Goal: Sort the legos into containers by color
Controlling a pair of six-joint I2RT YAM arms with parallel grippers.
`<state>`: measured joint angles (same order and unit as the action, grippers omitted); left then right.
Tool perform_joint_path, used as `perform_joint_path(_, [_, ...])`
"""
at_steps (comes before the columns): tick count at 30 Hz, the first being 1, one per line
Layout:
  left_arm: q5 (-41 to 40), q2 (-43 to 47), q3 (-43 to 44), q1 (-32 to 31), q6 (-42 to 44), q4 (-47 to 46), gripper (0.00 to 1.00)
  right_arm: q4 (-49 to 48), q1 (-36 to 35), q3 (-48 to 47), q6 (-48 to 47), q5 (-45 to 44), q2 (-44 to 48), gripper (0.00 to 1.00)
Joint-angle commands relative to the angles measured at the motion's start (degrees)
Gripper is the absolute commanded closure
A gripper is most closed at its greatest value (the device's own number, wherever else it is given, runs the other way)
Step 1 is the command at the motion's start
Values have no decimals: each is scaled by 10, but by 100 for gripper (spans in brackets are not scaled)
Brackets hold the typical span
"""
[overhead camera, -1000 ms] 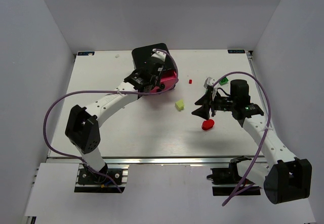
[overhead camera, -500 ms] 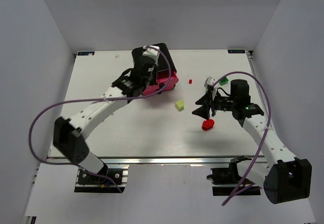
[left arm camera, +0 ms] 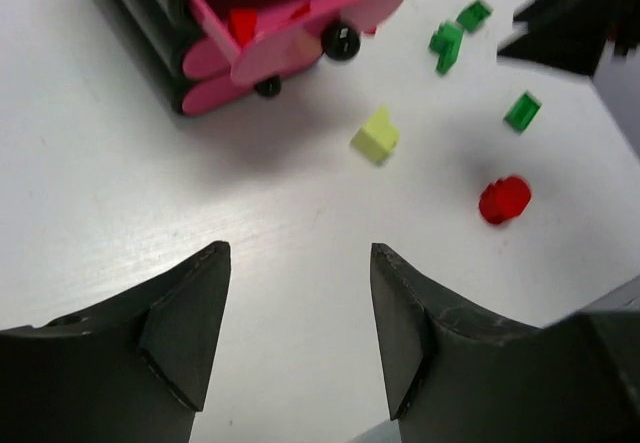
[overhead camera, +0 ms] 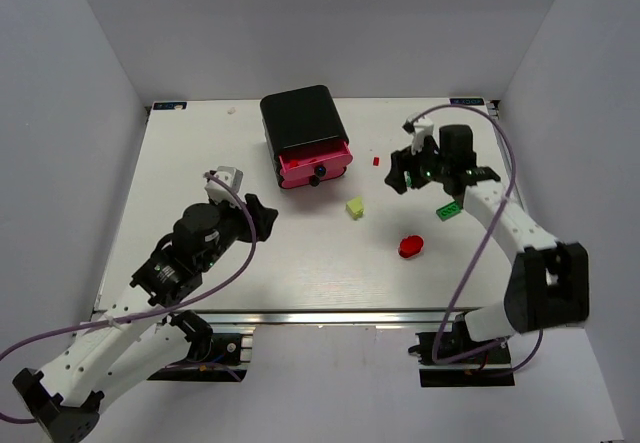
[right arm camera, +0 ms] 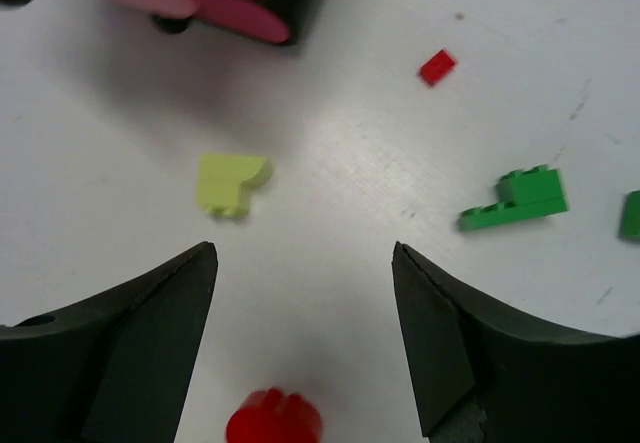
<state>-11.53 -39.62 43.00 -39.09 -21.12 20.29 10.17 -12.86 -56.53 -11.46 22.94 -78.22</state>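
My right gripper lowers outward next onto the tiny red lego point(overhead camera: 376, 161), below it and to its left in the top view, matching the drawer's red lego.
The black cabinet point(overhead camera: 300, 121) stands at the back, one pink drawer point(overhead camera: 315, 166) pulled out, with a red lego point(left arm camera: 243, 25) in the open drawer point(left arm camera: 300, 18). On the table lie a pale yellow lego point(overhead camera: 354, 206), a round red lego point(overhead camera: 410, 246), a tiny red lego point(overhead camera: 376, 161) and a green lego point(overhead camera: 448, 210). My left gripper point(overhead camera: 267, 218) hangs open and empty near the left, well short of the drawer. My right gripper point(overhead camera: 400, 176) is open, empty, above the table right of the tiny red lego. From its wrist the yellow lego point(right arm camera: 232, 183), round red lego point(right arm camera: 273, 418) and green lego point(right arm camera: 515, 198) show.
Two more green legos point(left arm camera: 446, 43) lie to the right of the cabinet, under my right arm. A purple cable loops off each arm. The table's far edge runs just behind the cabinet.
My left arm has drawn back from the drawer toward the near left, and its jaws have opened. My right arm has swung toward the back, jaws wider, uncovering a green lego.
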Motion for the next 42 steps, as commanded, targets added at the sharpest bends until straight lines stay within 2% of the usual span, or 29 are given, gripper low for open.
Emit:
perform_joint_path(1, [23,28,-28,-1,-5,22,32,19,-4,-92,35,-83,-82,21])
perform_joint_path(4, [18,50,-48,-1,6,33,30,42,-10,-171,60,-123,-188,19])
perform_joint_path(6, [12,61,-59,-1,11,35,28,50,-18,-231,76,-159,-225,18])
perform_joint_path(10, [5,71,-54,-6,28,55,27,62,-32,-312,130,-227,-323,22])
perform_joint_path(15, [0,103,-56,-6,32,69,25,32,-47,-351,147,-276,-380,32])
perform_joint_path(23, [-1,112,-57,-6,33,70,23,49,-54,-443,183,-292,-463,39])
perform_joint_path(29, [-3,121,-58,-6,32,70,23,62,-56,-461,214,-303,-499,42])
perform_joint_path(42, [1,118,-58,-6,32,69,23,48,-60,-421,225,-295,-505,43])
